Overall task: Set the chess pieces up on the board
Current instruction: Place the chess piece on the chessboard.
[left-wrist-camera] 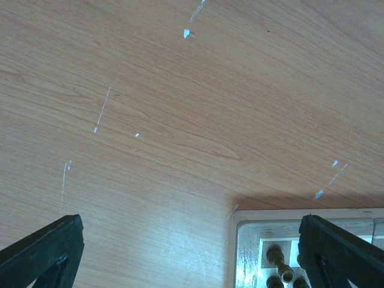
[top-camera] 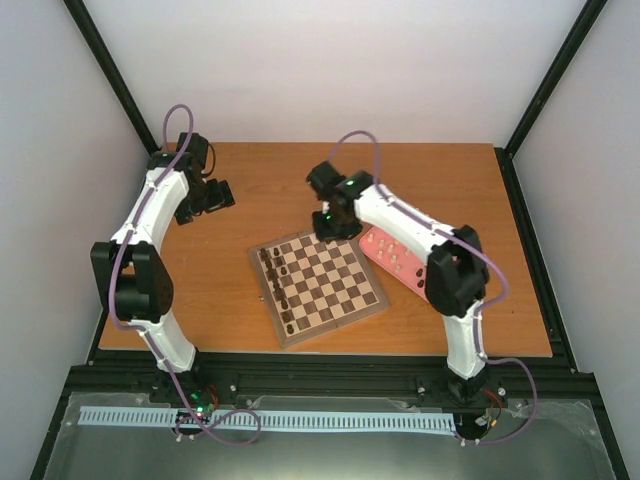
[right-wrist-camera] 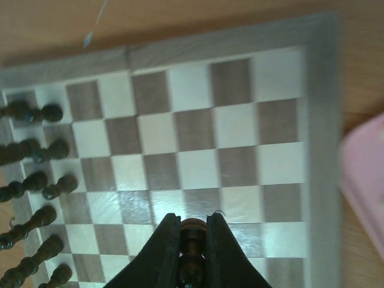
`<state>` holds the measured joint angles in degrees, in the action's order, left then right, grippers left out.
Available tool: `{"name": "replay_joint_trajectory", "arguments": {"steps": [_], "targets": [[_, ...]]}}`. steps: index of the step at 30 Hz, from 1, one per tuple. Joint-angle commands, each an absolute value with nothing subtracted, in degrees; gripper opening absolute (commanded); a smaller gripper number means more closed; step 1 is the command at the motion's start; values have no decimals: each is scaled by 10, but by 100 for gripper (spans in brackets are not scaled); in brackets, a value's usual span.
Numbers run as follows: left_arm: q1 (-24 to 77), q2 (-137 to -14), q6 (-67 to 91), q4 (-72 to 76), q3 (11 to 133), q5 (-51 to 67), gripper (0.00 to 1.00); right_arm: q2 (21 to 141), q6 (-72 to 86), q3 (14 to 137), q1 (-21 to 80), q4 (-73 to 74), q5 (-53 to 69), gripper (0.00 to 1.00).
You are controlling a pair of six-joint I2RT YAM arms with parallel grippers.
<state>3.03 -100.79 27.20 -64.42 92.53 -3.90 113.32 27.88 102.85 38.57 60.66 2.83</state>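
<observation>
I should next move my right gripper left in the top view and down onto the empty dark square past the small pieces' row, to release there.
The wooden chessboard (top-camera: 318, 286) lies at the table's middle, with dark brown pieces (top-camera: 280, 285) standing along its left side. In the right wrist view the board (right-wrist-camera: 198, 138) fills the frame and the dark pieces (right-wrist-camera: 36, 150) line its left edge. My right gripper (right-wrist-camera: 193, 231) is shut on a dark brown piece (right-wrist-camera: 192, 240) and holds it above the board; in the top view it (top-camera: 335, 222) hangs over the board's far edge. My left gripper (top-camera: 205, 200) is open and empty over bare table at the far left. Its fingers (left-wrist-camera: 42, 249) frame bare wood.
A pink tray (top-camera: 395, 258) with pale and dark pieces lies right of the board, under my right arm; its corner shows in the right wrist view (right-wrist-camera: 366, 180). A corner of the chessboard (left-wrist-camera: 264, 252) shows at the bottom of the left wrist view.
</observation>
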Motion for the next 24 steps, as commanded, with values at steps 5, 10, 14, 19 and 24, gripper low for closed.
{"name": "replay_joint_trajectory", "arguments": {"steps": [5,10,14,19,24], "targets": [[34,-979,272,-642,926,-41,100,1217,253,1100,477,653,77,3],[33,-971,271,-638,914,-44,100,1242,236,1134,518,673,77,3],[34,-968,272,-634,905,-41,100,1271,226,1164,537,693,83,3],[34,-963,272,-633,903,-42,100,1287,224,1172,550,705,79,3],[34,-962,272,-630,897,-37,100,1294,224,1171,552,704,83,3]]}}
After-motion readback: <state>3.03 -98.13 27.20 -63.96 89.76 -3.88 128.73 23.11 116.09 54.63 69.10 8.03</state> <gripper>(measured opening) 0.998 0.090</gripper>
